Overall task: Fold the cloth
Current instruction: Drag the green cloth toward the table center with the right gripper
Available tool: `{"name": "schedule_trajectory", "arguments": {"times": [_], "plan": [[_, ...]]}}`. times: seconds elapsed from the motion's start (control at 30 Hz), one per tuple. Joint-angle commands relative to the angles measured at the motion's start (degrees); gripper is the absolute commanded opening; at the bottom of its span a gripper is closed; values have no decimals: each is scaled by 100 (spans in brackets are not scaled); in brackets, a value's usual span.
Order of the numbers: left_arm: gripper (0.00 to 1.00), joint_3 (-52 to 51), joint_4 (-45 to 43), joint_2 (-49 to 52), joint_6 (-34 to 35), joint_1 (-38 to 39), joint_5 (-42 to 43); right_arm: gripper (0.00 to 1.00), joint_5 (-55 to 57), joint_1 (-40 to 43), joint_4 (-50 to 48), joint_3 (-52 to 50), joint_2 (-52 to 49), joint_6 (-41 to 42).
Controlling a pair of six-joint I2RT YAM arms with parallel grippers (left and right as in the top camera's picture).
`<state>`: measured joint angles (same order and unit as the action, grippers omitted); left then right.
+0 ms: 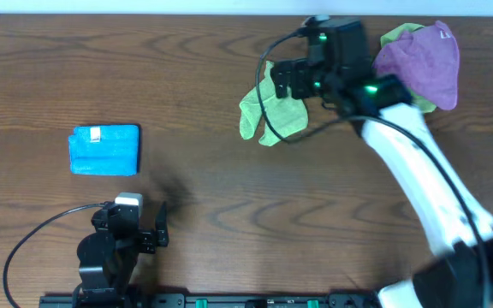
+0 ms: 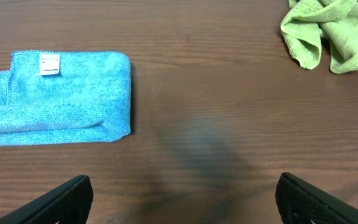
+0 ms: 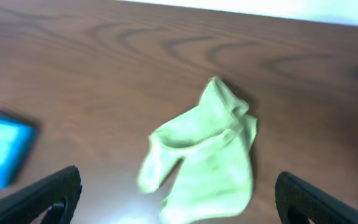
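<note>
My right gripper will move back and down, with a tilt, to the lime green cloth's nearest corner (image 1: 269, 141) (image 3: 169, 216), because that corner sticks out on the table.
The cloth (image 1: 270, 115) is lime green and lies crumpled in a loose heap on the dark wooden table, right of centre at the back. In the right wrist view the cloth (image 3: 207, 155) is blurred and rests on the table between and just ahead of my fingers. My right gripper (image 1: 279, 81) hovers over its far edge, open, with nothing in its jaws. My left gripper (image 1: 159, 228) stands open near the front left, far from the cloth (image 2: 328, 31), which shows at the top right of the left wrist view.
A folded bright blue cloth (image 1: 103, 150) with a small white label lies at the left, just beyond my left gripper. A purple cloth (image 1: 422, 60) is heaped at the back right, with a bit of green fabric (image 1: 398, 36) showing under it.
</note>
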<state>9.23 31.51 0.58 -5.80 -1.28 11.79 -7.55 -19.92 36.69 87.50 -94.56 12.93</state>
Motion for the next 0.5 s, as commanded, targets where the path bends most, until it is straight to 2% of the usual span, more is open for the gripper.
{"name": "schedule_trajectory", "arguments": {"times": [0.0,0.1,0.2,0.37,0.47], "plan": [[95,-70,0,-37,68,24,4,99,-844,142,673,0,151,660],[95,-70,-2,-37,68,24,4,99,-1012,160,1322,-142,175,772],[95,-70,-2,-37,68,24,4,99,-1329,157,1307,-498,179,855],[95,-70,-2,-37,68,24,4,99,-2070,157,612,-1727,308,1231],[95,-70,-2,-37,68,24,4,97,-2330,153,-192,-2789,682,1458]]}}
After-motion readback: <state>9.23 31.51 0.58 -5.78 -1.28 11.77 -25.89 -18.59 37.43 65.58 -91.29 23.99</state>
